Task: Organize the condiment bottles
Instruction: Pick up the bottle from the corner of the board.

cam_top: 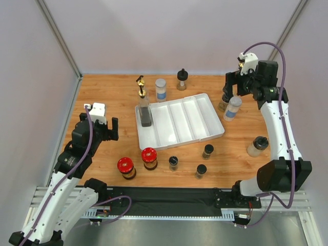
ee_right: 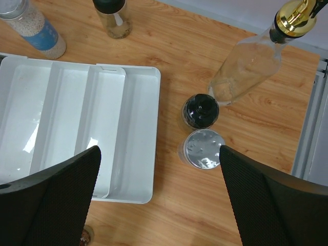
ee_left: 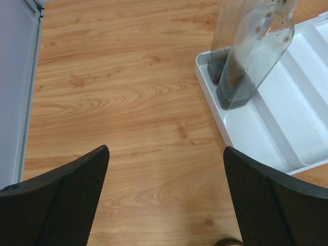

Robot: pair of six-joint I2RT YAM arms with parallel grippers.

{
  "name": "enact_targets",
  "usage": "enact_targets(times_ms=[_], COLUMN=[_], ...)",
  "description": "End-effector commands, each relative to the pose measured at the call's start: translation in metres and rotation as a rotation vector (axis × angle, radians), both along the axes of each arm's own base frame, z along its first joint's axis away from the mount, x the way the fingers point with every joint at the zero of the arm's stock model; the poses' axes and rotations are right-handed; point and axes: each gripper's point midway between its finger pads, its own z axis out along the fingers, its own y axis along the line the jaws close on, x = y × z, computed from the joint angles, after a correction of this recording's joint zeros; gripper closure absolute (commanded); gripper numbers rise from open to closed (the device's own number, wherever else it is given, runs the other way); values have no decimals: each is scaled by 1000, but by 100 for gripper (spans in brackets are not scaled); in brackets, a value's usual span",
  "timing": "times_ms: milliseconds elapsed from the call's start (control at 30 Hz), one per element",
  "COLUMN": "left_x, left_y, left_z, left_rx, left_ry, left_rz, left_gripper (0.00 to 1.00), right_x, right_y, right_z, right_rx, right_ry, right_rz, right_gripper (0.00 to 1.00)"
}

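My right gripper moves outward next until its open fingers straddle the clear bottle's gold spout [cam_top: 241, 65] [ee_right: 295, 18]. The spout stands outward of it, and jars crowd the base of the bottle.
The condiment bottles stand scattered around a white divided tray [cam_top: 204, 116]. Two tall gold-spouted bottles [cam_top: 144, 105] stand in its left compartment, the nearer one dark at the bottom [ee_left: 253, 61]. In front of the tray are two red-lidded jars [cam_top: 125, 166] [cam_top: 149, 157] and three small black-capped spice jars [cam_top: 173, 163]. My left gripper [cam_top: 109, 128] [ee_left: 166, 169] is open above bare wood left of the tray. My right gripper [cam_top: 229, 86] [ee_right: 159, 169] is open above a silver-lidded jar [ee_right: 203, 148], a black-capped jar [ee_right: 200, 110] and a clear gold-spouted bottle [ee_right: 248, 66].
Behind the tray stand a blue-labelled silver-lidded jar [cam_top: 161, 88] [ee_right: 37, 32] and a black-capped bottle [cam_top: 181, 79] [ee_right: 114, 18]. Another black-capped jar [cam_top: 258, 146] stands beside the right arm. Grey walls close the table at the back and on both sides.
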Motion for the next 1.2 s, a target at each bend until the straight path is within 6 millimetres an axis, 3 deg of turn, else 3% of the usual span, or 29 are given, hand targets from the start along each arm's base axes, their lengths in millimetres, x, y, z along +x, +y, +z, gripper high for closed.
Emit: enact_targets(times_ms=[0, 300, 567, 767, 833, 867, 900, 967, 1167], left_x=[3, 5, 5, 6, 6, 7, 6, 7, 8], left_y=[-2, 0, 3, 4, 4, 4, 3, 4, 5], left_z=[6, 2, 0, -1, -3, -3, -2, -4, -6], left_rx=[-6, 7, 17, 22, 24, 25, 25, 29, 38], left_ry=[-30, -19, -14, -10, -5, -5, -5, -1, 7], left_rz=[-3, 8, 20, 24, 24, 25, 25, 29, 34], left_gripper=[0, 0, 0, 0, 0, 0, 0, 0, 0], right_x=[13, 40, 76, 114, 124, 131, 136, 146, 165], right_y=[-13, -36, -58, -73, -75, -75, -76, -77, -80], right_z=[14, 10, 29, 15, 20, 10, 16, 4, -4], right_rx=[-25, 5, 3, 8, 11, 14, 16, 21, 23], right_ry=[-32, -16, -62, -57, -76, -57, -73, -54, -66], right_rz=[-51, -118, -230, -306, -314, -316, -317, -322, -326], right_gripper=[0, 0, 0, 2, 5, 6, 9, 11, 20])
